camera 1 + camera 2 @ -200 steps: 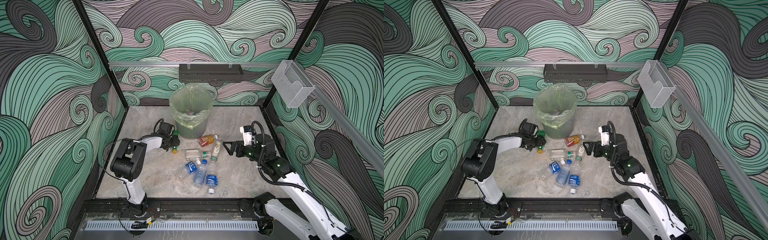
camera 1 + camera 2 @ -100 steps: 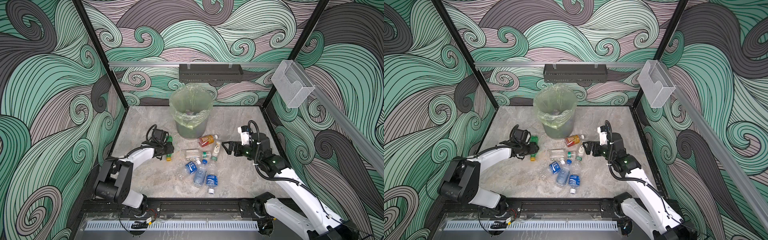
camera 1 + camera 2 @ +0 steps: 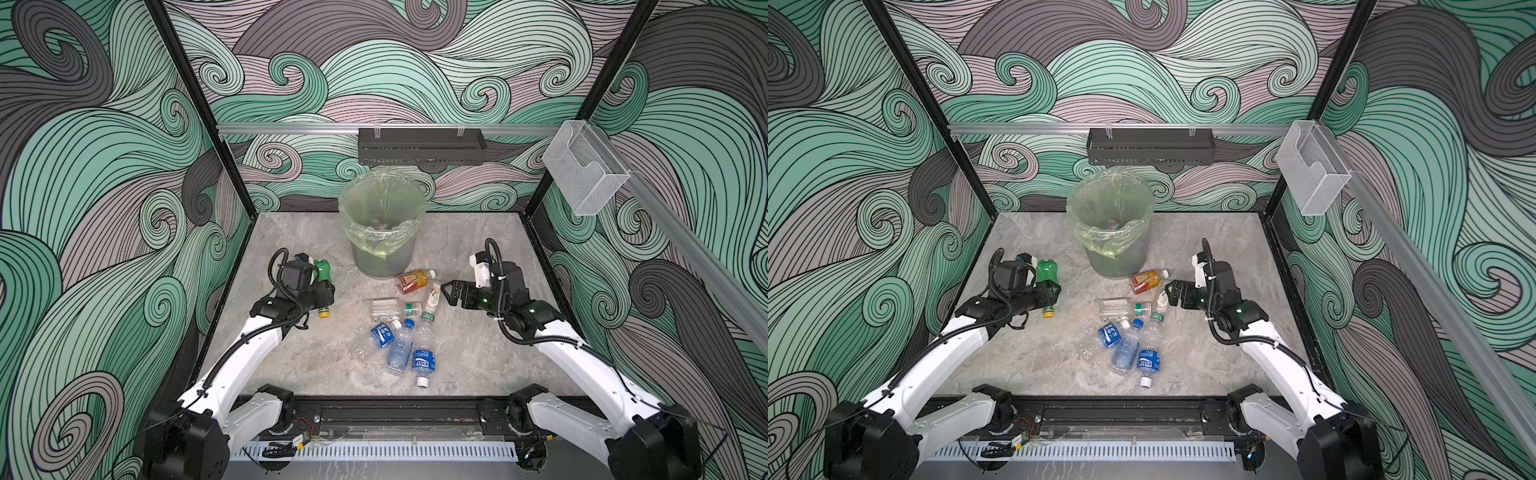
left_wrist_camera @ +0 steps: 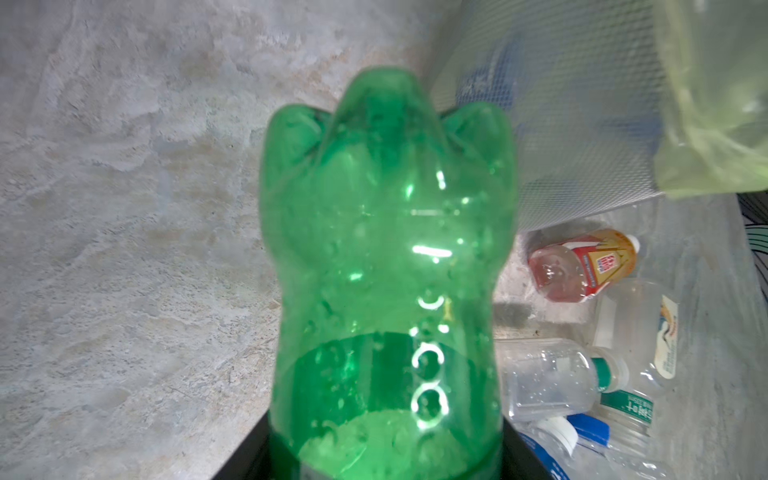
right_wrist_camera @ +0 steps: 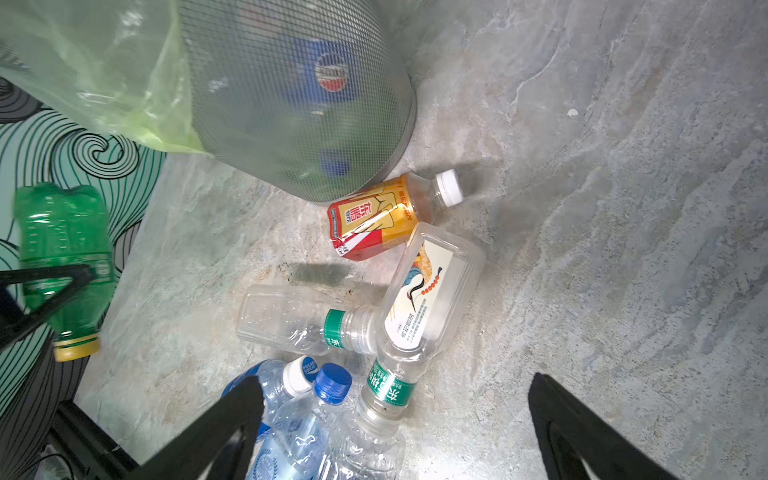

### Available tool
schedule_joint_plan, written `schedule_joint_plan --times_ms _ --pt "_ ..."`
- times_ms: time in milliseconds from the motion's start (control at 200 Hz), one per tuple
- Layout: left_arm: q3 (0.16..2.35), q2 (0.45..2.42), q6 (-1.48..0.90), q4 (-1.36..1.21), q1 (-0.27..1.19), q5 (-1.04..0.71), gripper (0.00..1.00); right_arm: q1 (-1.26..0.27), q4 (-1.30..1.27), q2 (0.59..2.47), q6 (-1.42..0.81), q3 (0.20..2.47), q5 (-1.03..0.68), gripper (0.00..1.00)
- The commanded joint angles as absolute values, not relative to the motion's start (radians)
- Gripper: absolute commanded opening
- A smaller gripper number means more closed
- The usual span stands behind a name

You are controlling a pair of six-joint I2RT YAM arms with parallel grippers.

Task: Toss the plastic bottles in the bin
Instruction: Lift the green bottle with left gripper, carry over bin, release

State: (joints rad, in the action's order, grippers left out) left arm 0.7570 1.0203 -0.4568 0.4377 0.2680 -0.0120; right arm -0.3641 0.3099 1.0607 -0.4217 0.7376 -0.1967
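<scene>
My left gripper lifts and carries the green bottle outward to the bin's opening next and releases it there, since that opening lies higher and farther outward.
My left gripper is shut on a green bottle with a yellow cap, left of the bin. The bottle's base points toward the back wall. Several plastic bottles lie in front of the bin: an amber one, and clear ones with blue labels. My right gripper is open and empty, just right of a clear white-labelled bottle. More bottles show through the bin's wall.
A black perforated tray hangs on the back wall above the bin. A white wire-mesh basket is fixed to the right wall. Patterned walls close in three sides, and a black rail runs along the front edge.
My left gripper has drawn the green bottle left and forward, away from the bin, while its arm lifted higher. The right gripper has edged slightly left toward the bottles.
</scene>
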Motion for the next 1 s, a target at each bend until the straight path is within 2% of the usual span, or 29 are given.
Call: schedule_joint_plan --times_ms 0,175,315,420,580,636,681,746,826,996 --pt "0.796 0.953 -0.413 0.469 0.258 -0.055 0.52 -0.358 0.292 1.086 -0.454 0.727 -0.182 1.0" --pt "0.868 0.889 -0.376 0.507 0.257 -0.14 0.51 -0.358 0.285 1.103 -0.462 0.729 -0.182 1.0" --pt "0.994 0.922 -0.334 0.531 0.256 -0.176 0.52 -0.357 0.287 1.107 -0.466 0.725 -0.176 1.0" --pt "1.155 1.017 -0.342 0.492 0.255 -0.231 0.52 -0.359 0.282 1.112 -0.48 0.722 -0.18 1.0" --pt "1.513 1.304 -0.411 0.384 0.256 -0.349 0.5 -0.359 0.256 1.107 -0.503 0.703 -0.189 1.0" --pt "1.652 1.43 -0.44 0.372 0.256 -0.377 0.6 -0.358 0.255 1.106 -0.51 0.7 -0.188 1.0" --pt "1.744 1.527 -0.457 0.376 0.256 -0.428 0.79 -0.36 0.261 1.106 -0.51 0.703 -0.186 1.0" --pt "1.854 1.608 -0.489 0.405 0.258 -0.479 0.89 -0.359 0.278 1.103 -0.507 0.708 -0.185 1.0" --pt "1.863 1.61 -0.484 0.414 0.256 -0.475 0.92 -0.36 0.297 1.094 -0.503 0.709 -0.179 1.0" --pt "1.649 1.438 -0.434 0.383 0.23 -0.373 0.98 -0.359 0.279 1.088 -0.51 0.682 -0.165 1.0"
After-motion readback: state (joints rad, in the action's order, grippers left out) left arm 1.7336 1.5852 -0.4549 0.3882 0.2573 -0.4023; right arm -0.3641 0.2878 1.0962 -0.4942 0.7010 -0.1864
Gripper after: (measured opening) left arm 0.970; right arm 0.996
